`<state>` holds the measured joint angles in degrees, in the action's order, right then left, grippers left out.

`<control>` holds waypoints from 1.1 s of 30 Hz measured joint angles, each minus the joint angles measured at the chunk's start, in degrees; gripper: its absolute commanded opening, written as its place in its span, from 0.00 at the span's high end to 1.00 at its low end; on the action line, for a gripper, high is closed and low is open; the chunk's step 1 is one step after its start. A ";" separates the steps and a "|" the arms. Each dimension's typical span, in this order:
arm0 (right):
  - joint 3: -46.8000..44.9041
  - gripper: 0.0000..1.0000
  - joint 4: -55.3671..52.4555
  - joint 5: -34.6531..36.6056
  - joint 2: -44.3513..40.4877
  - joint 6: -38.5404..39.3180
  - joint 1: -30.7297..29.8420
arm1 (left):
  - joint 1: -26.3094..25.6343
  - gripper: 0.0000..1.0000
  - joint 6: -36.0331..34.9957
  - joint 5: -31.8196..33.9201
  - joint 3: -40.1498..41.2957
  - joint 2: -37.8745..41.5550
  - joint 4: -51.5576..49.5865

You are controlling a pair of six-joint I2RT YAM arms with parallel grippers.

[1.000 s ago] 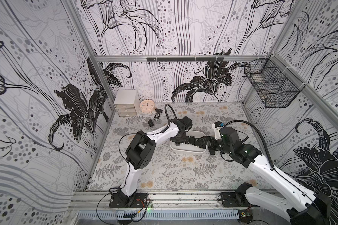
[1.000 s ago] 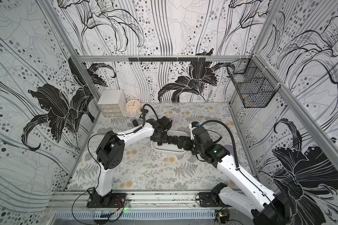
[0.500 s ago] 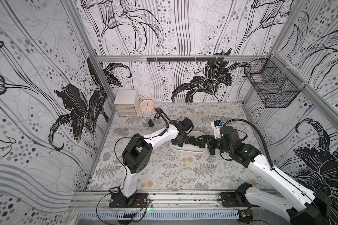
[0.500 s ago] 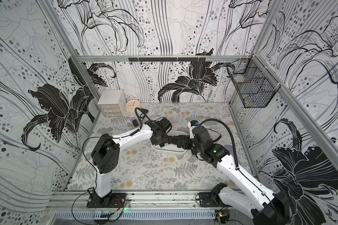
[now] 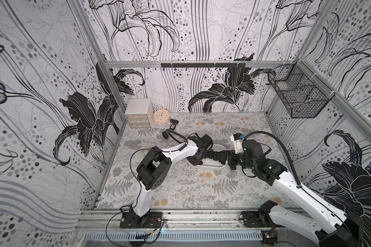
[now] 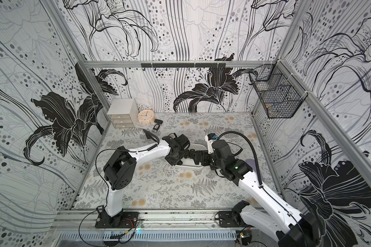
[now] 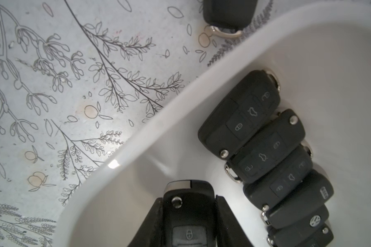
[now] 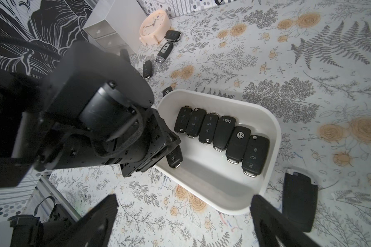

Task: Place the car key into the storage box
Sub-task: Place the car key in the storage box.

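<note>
The bare bottom of the box lies just below my left gripper, so my left gripper will next lower the key it is holding onto it, beside the row of keys, and release the key.
The storage box (image 8: 274, 136) is a shallow white bin in mid-table, with a row of several black car keys (image 8: 223, 132) lying in it. My left gripper (image 7: 189, 203) is shut on another black car key (image 7: 189, 192), its fingers (image 7: 156, 213) pressing the key's sides. That held key (image 8: 174, 159) hangs inside the box at its left end, just above the floor. My right gripper (image 8: 183, 213) is open and holds nothing, over the box's near right side. In both top views the two grippers (image 5: 196, 159) (image 6: 196, 155) are apart, with the row of keys showing between them.
A black fob (image 8: 299, 198) lies on the table beside the box's right end. Loose keys (image 8: 164, 51) lie at the back left near a peach clock (image 5: 161, 117) and a grey drawer cabinet (image 5: 137, 113). A black wire basket (image 5: 298, 98) hangs on the right wall.
My left gripper has come down with the key into the box's left end, and its elbow has shifted slightly. The right arm has hardly moved.
</note>
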<state>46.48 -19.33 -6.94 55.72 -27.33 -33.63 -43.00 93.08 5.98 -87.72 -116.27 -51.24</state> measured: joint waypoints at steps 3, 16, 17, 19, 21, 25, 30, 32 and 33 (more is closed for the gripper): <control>-0.35 0.00 0.33 -0.61 -0.24 0.28 0.24 | 0.02 0.75 3.43 0.17 -0.09 -0.48 -0.24; -0.85 0.00 0.31 -0.96 -1.05 1.57 0.46 | 0.26 0.53 11.17 1.42 -1.46 -3.21 -2.32; -0.85 0.00 0.31 -0.96 -1.05 1.57 0.57 | 0.28 0.53 11.15 1.51 -1.70 -3.23 -2.56; -0.85 0.00 0.28 -0.94 -1.05 1.57 0.85 | 0.31 0.52 10.78 1.70 -2.27 -3.23 -3.10; -0.85 0.00 0.20 -0.79 -1.05 1.55 1.18 | 0.31 0.51 10.34 2.16 -2.69 -3.23 -3.43; -0.85 0.00 -0.72 0.59 -0.85 1.49 2.05 | 0.31 0.49 9.14 3.08 -2.84 -3.02 -3.85; -0.85 0.00 -3.76 3.26 -0.17 1.11 4.13 | 0.31 0.46 5.79 4.46 -2.84 -0.24 -4.02; -0.85 0.00 -5.20 4.17 0.22 0.59 5.68 | 0.31 0.43 3.65 5.29 -2.86 1.55 -3.98; -0.83 0.00 -5.86 4.66 0.46 0.33 6.32 | 0.31 0.42 2.51 5.55 -2.86 2.29 -3.96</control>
<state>45.65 -25.19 -2.28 56.18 -27.00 -27.31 -42.70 95.59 11.53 -90.59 -113.97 -55.20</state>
